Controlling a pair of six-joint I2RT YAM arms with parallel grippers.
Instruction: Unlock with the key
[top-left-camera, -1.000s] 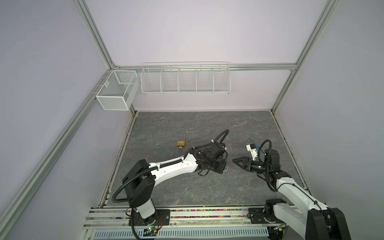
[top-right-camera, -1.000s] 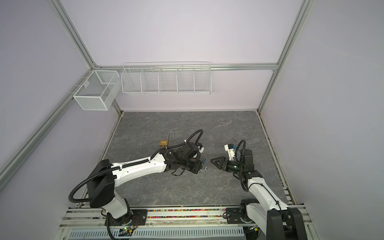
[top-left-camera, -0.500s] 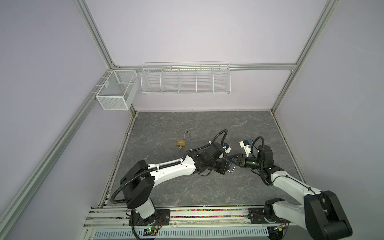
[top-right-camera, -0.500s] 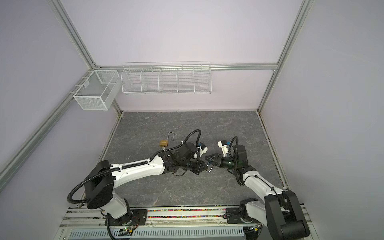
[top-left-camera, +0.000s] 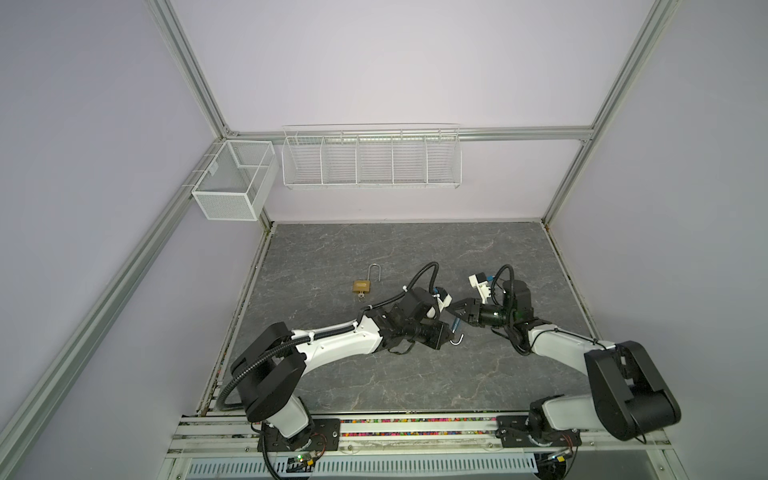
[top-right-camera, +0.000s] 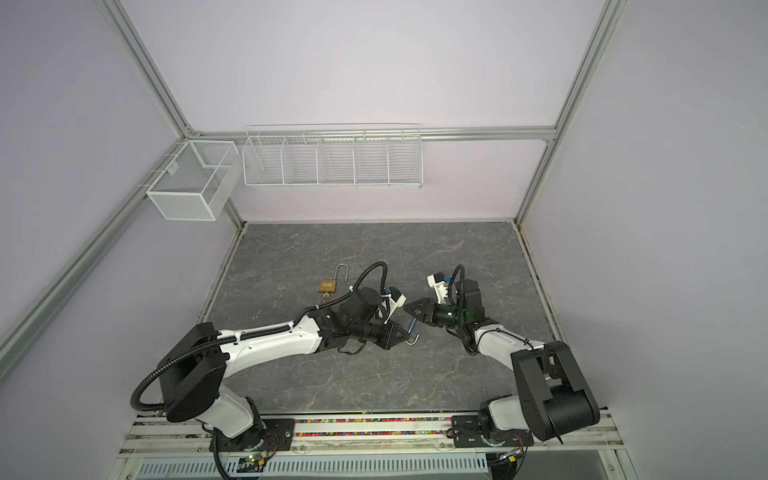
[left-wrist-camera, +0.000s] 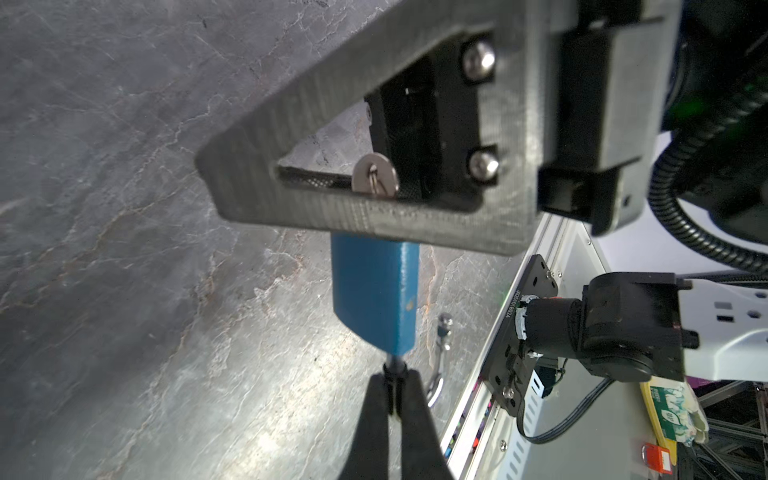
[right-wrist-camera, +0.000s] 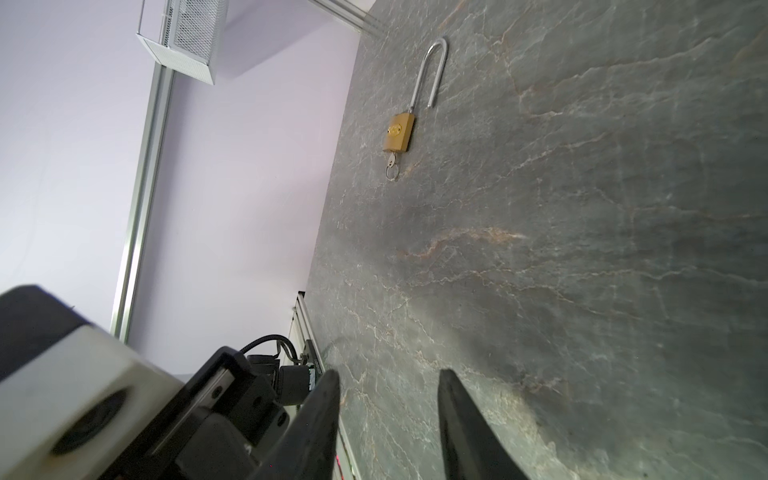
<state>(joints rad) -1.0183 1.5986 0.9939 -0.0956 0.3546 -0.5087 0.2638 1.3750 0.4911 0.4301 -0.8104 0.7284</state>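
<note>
The shackle's loose end is clear of the padlock's body, so my left gripper should swing toward the brass padlock, go down to the tabletop on its near side, and let go.
A blue padlock (top-left-camera: 456, 331) (top-right-camera: 412, 324) hangs just above the table at front centre. My left gripper (top-left-camera: 451, 337) (left-wrist-camera: 394, 376) is shut on its shackle, right under the blue body (left-wrist-camera: 374, 291). The shackle's silver free end (left-wrist-camera: 444, 330) stands apart from the body. A silver key (left-wrist-camera: 375, 179) sticks out of the padlock's far end. My right gripper (top-left-camera: 454, 312) (right-wrist-camera: 388, 376) reaches in from the right, and its fingers (left-wrist-camera: 332, 124) straddle the key head. Its jaws stand apart, and I cannot tell whether they touch the key.
A brass padlock (top-left-camera: 362, 286) (right-wrist-camera: 399, 133) lies on the grey stone table (top-left-camera: 374, 249), shackle swung open and a key in its base. Two white wire baskets (top-left-camera: 372, 158) (top-left-camera: 235, 180) hang on the walls, one at the back and one on the left. The rail edge (left-wrist-camera: 490, 415) runs close in front.
My right gripper has moved left up to the blue padlock's key end and its jaws have narrowed. The left gripper has kept its hold and shifted only slightly.
</note>
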